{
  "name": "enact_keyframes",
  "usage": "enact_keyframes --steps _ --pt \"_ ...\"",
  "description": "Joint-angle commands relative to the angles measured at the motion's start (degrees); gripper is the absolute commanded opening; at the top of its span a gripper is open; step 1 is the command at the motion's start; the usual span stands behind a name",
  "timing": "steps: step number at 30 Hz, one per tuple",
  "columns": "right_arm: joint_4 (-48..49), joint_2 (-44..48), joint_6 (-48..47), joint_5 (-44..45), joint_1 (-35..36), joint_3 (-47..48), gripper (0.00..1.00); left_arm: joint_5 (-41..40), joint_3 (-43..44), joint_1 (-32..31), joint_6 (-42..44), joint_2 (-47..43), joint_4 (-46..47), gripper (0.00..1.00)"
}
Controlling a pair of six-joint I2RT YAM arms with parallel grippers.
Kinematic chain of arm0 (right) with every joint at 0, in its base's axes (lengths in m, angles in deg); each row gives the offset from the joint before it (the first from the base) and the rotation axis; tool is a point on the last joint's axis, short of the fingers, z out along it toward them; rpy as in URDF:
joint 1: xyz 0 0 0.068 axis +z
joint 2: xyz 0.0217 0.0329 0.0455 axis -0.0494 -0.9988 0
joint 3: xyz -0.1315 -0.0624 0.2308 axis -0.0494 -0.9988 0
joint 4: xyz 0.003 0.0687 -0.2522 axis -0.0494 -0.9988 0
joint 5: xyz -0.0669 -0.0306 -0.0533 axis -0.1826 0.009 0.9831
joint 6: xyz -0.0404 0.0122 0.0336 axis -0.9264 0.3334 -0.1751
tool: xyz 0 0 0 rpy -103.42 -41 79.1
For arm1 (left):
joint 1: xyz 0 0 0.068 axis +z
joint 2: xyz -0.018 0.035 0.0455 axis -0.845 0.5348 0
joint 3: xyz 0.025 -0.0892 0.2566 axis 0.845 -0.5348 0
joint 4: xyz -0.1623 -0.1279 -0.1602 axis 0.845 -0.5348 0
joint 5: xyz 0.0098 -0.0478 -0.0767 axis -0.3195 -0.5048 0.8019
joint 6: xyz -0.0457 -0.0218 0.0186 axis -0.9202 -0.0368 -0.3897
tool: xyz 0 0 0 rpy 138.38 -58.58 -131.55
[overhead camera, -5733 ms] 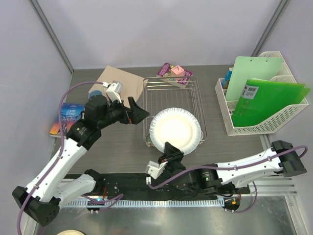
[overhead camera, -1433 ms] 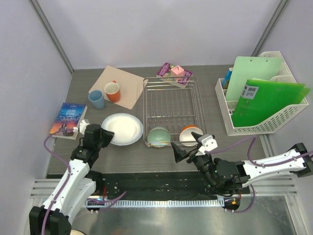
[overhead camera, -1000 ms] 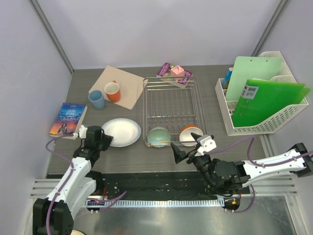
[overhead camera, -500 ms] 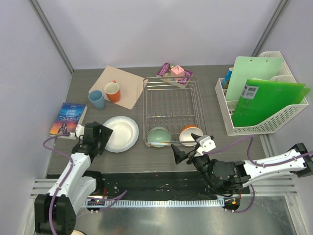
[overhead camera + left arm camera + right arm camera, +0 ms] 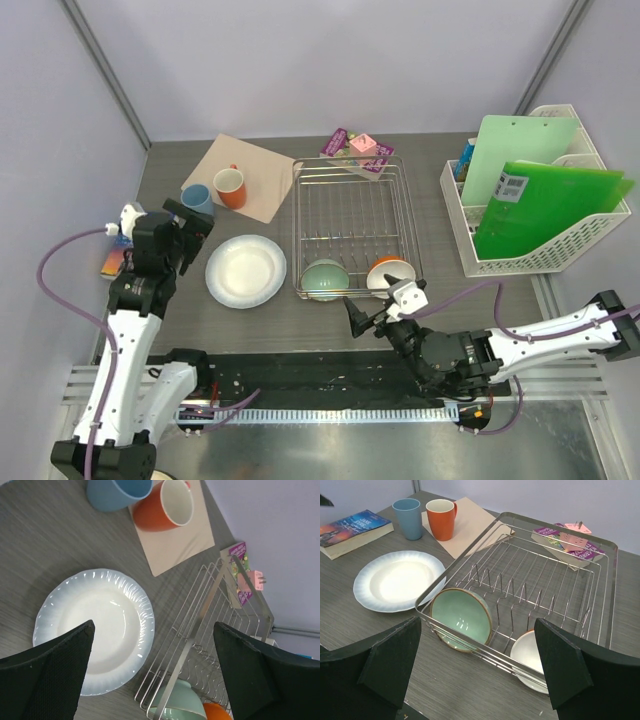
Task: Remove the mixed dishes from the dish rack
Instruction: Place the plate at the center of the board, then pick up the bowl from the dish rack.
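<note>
The robot should tip its right gripper down, outward and to the left in the top view, onto the green bowl's rim by the cream bowl (image 5: pixel 346 281) (image 5: pixel 489 627), where a finger fits.
The silver wire dish rack (image 5: pixel 296 225) (image 5: pixel 555 527) holds a pale green bowl (image 5: pixel 325 280) (image 5: pixel 460 620) on edge and a cream bowl with an orange outside (image 5: pixel 388 275) (image 5: pixel 532 655) at its near end. Left of the rack, the white plate (image 5: pixel 245 271) (image 5: pixel 95 630) lies flat on the table. The light-blue cup (image 5: pixel 196 197) (image 5: pixel 117 492) and the orange-red mug (image 5: pixel 231 187) (image 5: pixel 162 507) stand behind it. My left gripper (image 5: pixel 195 232) (image 5: pixel 154 626) hangs open above the plate's left side, holding nothing. My right gripper (image 5: pixel 372 302) (image 5: pixel 477 622) is open just in front of the rack.
A book (image 5: pixel 112 262) (image 5: pixel 355 527) lies at the left edge, partly under my left arm. A beige mat (image 5: pixel 250 165) lies under the mug. A purple booklet (image 5: pixel 355 148) sits behind the rack. A white file basket (image 5: pixel 540 250) with green folders stands at the right.
My left gripper opened and let go of the plate, then rose and drew back to the left. The plate now lies flat beside the rack. The right gripper edged slightly left.
</note>
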Motion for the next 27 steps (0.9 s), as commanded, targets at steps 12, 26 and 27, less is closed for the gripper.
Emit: enact_keyframes --steps 12,26,27 --pt "-34.27 -18.11 14.62 -26.29 -33.57 27.33 0.99 7.89 12.24 -12.06 20.69 12.15 -1.88 1.0" --pt "-30.6 -25.06 0.11 -45.66 -37.37 26.99 0.83 10.96 11.55 -13.31 24.56 10.49 1.19 1.0" --pt "-29.37 -25.24 0.2 -46.02 -37.37 25.95 0.82 11.13 10.85 -13.31 24.56 10.4 1.28 1.0"
